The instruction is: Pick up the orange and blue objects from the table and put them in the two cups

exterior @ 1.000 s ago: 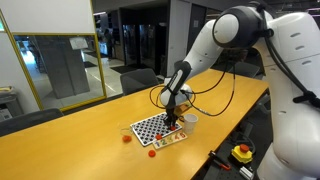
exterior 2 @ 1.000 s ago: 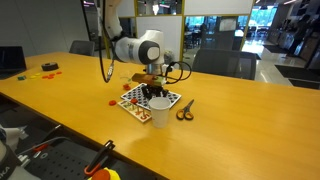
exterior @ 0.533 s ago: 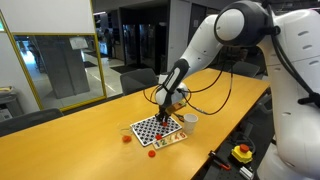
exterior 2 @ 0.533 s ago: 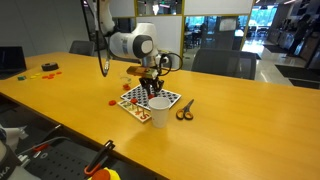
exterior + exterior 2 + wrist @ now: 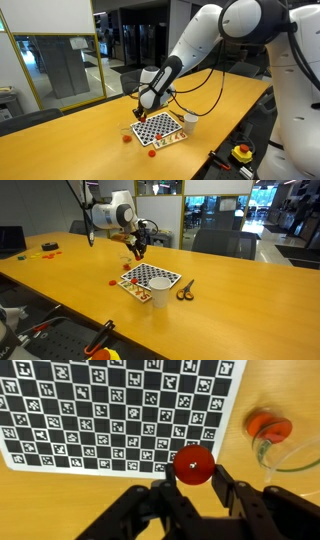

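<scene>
My gripper will next carry the disc [image 5: 192, 462] it holds to the right in the wrist view, over the clear cup's opening [image 5: 291, 446], and let go of it.
In the wrist view my gripper [image 5: 192, 470] is shut on a round orange-red disc [image 5: 192, 462], held just off the near edge of the checkered marker board [image 5: 110, 410]. To the right stands a clear cup [image 5: 295, 457] with an orange piece [image 5: 270, 427] inside it. Both exterior views show the gripper [image 5: 139, 113] [image 5: 137, 252] raised beside the board [image 5: 157, 127] [image 5: 150, 278], away from the white cup [image 5: 190, 121] [image 5: 160, 291]. I cannot make out a blue object.
Scissors [image 5: 185, 289] lie beside the board near the white cup. Two small red pieces [image 5: 126, 139] [image 5: 151, 153] rest on the wooden table [image 5: 60, 150]. A yellow stop button [image 5: 242, 152] sits at the table's edge. Red items [image 5: 45, 248] lie far off.
The arm has swung away from the white cup, across the board to its other side, carrying the disc with the jaws still shut on it.
</scene>
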Controlling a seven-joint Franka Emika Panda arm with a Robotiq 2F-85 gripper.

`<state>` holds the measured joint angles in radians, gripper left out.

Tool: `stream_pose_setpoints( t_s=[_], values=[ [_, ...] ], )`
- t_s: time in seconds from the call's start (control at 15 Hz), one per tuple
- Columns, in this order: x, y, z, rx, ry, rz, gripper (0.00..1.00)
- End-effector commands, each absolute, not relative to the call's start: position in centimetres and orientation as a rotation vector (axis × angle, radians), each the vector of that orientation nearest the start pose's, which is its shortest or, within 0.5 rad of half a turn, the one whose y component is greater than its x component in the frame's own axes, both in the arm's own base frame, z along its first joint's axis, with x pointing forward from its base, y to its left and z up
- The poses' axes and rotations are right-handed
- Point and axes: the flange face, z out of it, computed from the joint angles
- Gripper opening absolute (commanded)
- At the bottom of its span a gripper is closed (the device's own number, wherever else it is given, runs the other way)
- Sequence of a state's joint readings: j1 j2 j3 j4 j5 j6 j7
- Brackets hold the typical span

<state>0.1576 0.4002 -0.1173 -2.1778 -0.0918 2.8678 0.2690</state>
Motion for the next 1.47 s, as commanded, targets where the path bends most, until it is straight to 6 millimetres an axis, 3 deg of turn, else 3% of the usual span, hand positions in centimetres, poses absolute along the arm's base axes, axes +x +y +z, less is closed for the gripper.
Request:
stream_pose_setpoints(
  t_s=[0.0, 0.33, 0.87, 0.93, 1.0, 1.13, 1.4],
  values=[
    [60.0, 5.8, 25.6, -3.139, 0.220, -0.613, 0.18],
    [60.6, 8.8, 27.0, -3.148, 0.199, -0.672, 0.18],
    [60.1, 12.5, 26.2, -3.091, 0.091, -0.534, 0.18],
    [60.2, 12.6, 26.1, -3.091, 0.095, -0.524, 0.27],
    [60.2, 12.6, 26.0, -3.090, 0.100, -0.513, 0.66],
    [60.3, 12.5, 26.0, -3.093, 0.112, -0.495, 0.73],
    [59.6, 11.3, 26.5, -3.129, 0.139, -0.481, 1.00]
  ],
)
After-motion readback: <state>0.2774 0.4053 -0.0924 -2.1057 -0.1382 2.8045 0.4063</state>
